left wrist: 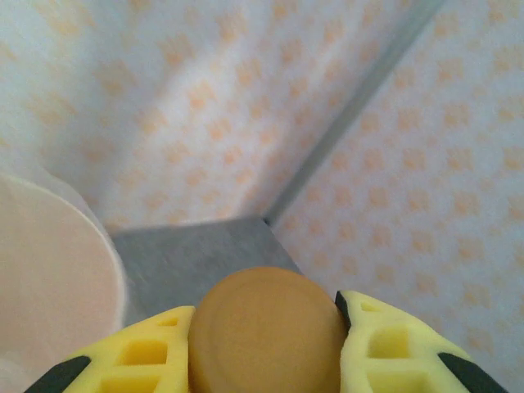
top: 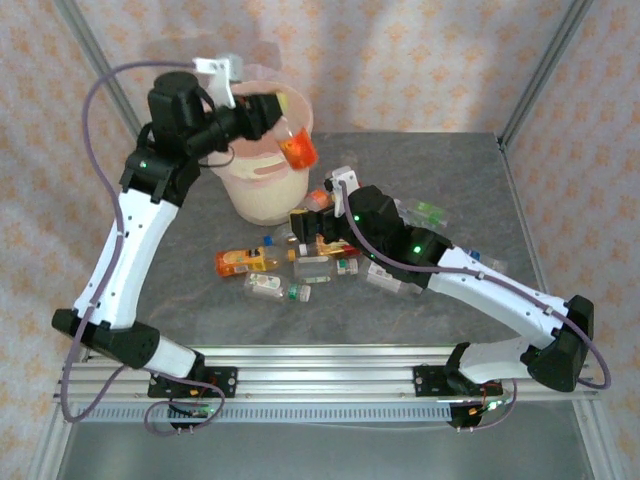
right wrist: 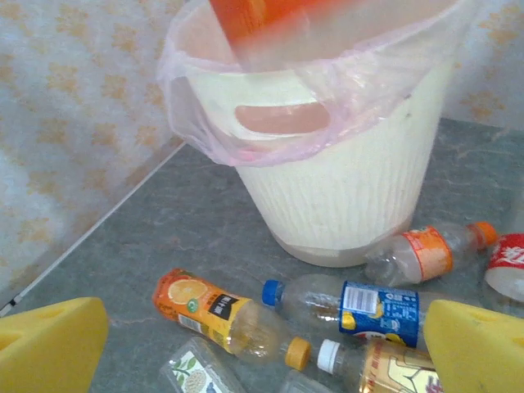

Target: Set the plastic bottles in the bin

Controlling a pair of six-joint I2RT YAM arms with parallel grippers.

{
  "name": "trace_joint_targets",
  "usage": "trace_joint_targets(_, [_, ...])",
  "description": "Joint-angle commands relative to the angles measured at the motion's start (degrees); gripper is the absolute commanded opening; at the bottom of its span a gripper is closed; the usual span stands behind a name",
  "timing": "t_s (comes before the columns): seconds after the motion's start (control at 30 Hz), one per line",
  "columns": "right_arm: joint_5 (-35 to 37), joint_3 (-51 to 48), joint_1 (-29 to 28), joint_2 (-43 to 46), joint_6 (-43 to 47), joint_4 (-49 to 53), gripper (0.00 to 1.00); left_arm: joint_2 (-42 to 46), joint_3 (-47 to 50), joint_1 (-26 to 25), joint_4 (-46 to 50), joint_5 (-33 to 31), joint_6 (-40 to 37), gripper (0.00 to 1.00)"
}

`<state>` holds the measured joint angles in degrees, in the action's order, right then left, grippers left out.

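My left gripper needs to carry the orange-labelled bottle outward over the bin's opening (top: 257,146) (left wrist: 51,282) next, then lower it inside and let it go. The bottle's labelled end is hanging over the bin's rim.
My left gripper (top: 275,108) is raised at the bin's (top: 262,185) right rim, shut on a plastic bottle (top: 297,150) with an orange label that hangs tilted over the rim. In the left wrist view its yellow fingers (left wrist: 385,344) clamp the bottle's round orange-brown end (left wrist: 266,327). My right gripper (top: 315,222) hovers open over the pile of plastic bottles (top: 290,265) lying in front of the bin. Below its wide-apart fingers (right wrist: 51,344) lie an orange-juice bottle (right wrist: 205,307), a blue-capped bottle (right wrist: 360,301) and a white-capped gold one (right wrist: 385,368).
A pink bag lines the bin (right wrist: 344,164), with an oval handle cut-out facing my right wrist. An orange-labelled bottle (right wrist: 426,254) rests against the bin's base. More bottles (top: 430,212) lie behind my right arm. Frame posts stand at the table's back corners.
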<state>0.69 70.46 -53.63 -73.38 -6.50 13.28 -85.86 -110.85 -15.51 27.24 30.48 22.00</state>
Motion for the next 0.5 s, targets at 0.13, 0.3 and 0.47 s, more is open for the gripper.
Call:
trace_joint_targets(0.13, [11.74, -0.07, -0.05, 2.33, -3.81, 3.8, 0.99, -13.36, -19.55, 4.45, 7.7, -14.23, -6.26, 0.2])
trace_joint_targets(0.3, [19.02, -1.11, 0.07, 3.75, -7.24, 6.61, 0.99, -22.96, -28.2, 8.09, 11.15, -14.2, -5.5, 0.2])
trace_joint_targets(0.47, [26.29, -0.43, 0.38, 3.86, -11.9, 11.88, 0.99, -29.0, -29.73, 8.27, 14.74, -13.65, -7.42, 0.19])
